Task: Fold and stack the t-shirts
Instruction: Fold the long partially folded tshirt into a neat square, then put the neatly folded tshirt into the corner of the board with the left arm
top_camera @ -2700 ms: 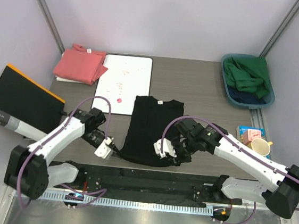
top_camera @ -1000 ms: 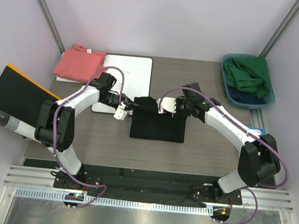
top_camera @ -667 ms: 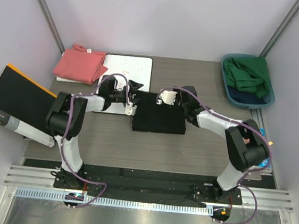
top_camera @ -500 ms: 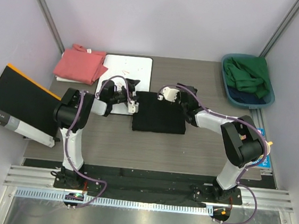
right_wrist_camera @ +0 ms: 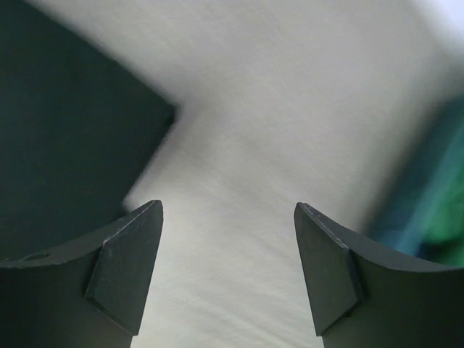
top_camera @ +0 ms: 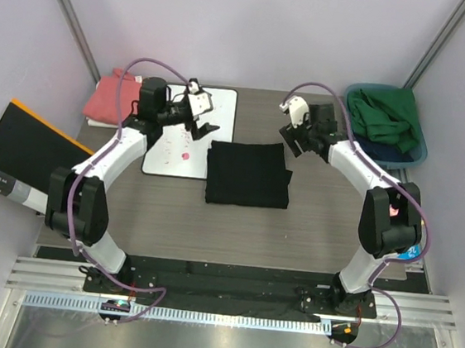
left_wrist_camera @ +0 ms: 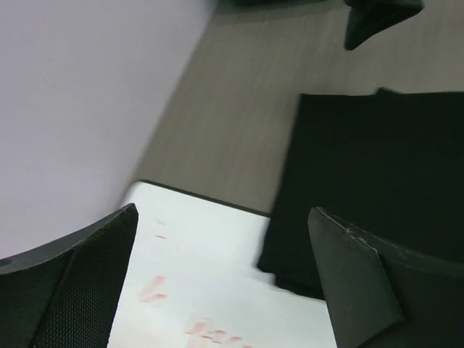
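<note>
The robot's left gripper should move back and down onto the middle of the folded black t-shirt's side edge by the white board.
The black t-shirt (top_camera: 248, 172) lies folded into a flat rectangle in the middle of the table, its print hidden. It fills the right of the left wrist view (left_wrist_camera: 384, 167) and the left of the right wrist view (right_wrist_camera: 65, 130). The salmon-pink t-shirt (top_camera: 107, 103) lies folded at the far left, partly behind my left arm. My left gripper (top_camera: 205, 118) (left_wrist_camera: 222, 212) hangs open and empty over the white board (top_camera: 173, 147), off the black tee's far-left corner. My right gripper (top_camera: 296, 139) (right_wrist_camera: 227, 206) hangs open and empty above bare table, off the tee's far-right corner.
A blue basin (top_camera: 360, 150) with green cloth (top_camera: 386, 115) stands at the far right; the cloth shows blurred in the right wrist view (right_wrist_camera: 435, 196). A flat black box with an orange edge (top_camera: 30, 161) leans at the left. The board carries faint red marks (left_wrist_camera: 210, 333).
Both grippers carried the tee's near edge to the far edge, opened and let it go, then rose and drew apart toward the back. The black tee now lies folded in half.
</note>
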Available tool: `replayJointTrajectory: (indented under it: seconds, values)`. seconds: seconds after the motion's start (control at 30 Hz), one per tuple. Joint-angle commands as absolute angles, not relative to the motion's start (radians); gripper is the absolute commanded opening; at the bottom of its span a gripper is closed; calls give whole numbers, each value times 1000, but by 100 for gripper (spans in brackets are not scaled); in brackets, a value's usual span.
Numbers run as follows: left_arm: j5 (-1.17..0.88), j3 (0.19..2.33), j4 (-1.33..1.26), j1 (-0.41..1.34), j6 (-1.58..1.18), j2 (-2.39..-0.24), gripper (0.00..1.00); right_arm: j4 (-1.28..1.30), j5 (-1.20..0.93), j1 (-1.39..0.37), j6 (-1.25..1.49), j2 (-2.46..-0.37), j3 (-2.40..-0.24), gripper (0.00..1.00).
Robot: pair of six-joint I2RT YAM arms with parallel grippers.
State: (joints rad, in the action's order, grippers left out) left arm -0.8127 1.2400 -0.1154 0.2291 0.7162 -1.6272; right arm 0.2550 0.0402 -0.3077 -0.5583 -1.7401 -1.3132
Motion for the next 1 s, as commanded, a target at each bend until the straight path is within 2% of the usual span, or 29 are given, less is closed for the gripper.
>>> replayJointTrajectory:
  seconds: [0.0, 0.17, 0.27, 0.47, 0.6, 0.97]
  values:
    - [-885, 1223, 258, 222, 283, -1670, 100, 523, -333, -258, -350, -1770, -1332, 79]
    - [-945, 1157, 133, 215, -52, -1766, 100, 546, -538, -201, -253, -1818, -1370, 79]
    - [-911, 1040, -60, 215, -161, -1779, 100, 538, -578, -175, -215, -1842, -1377, 79]
    - [-827, 901, -221, 207, -375, -1790, 100, 540, -572, -164, -225, -1847, -1361, 79]
    - [-787, 857, -343, 209, -448, -1804, 100, 522, -566, -164, -222, -1829, -1332, 79]
    - [-785, 879, -348, 224, -499, -1882, 100, 509, -532, -164, -232, -1835, -1312, 79]
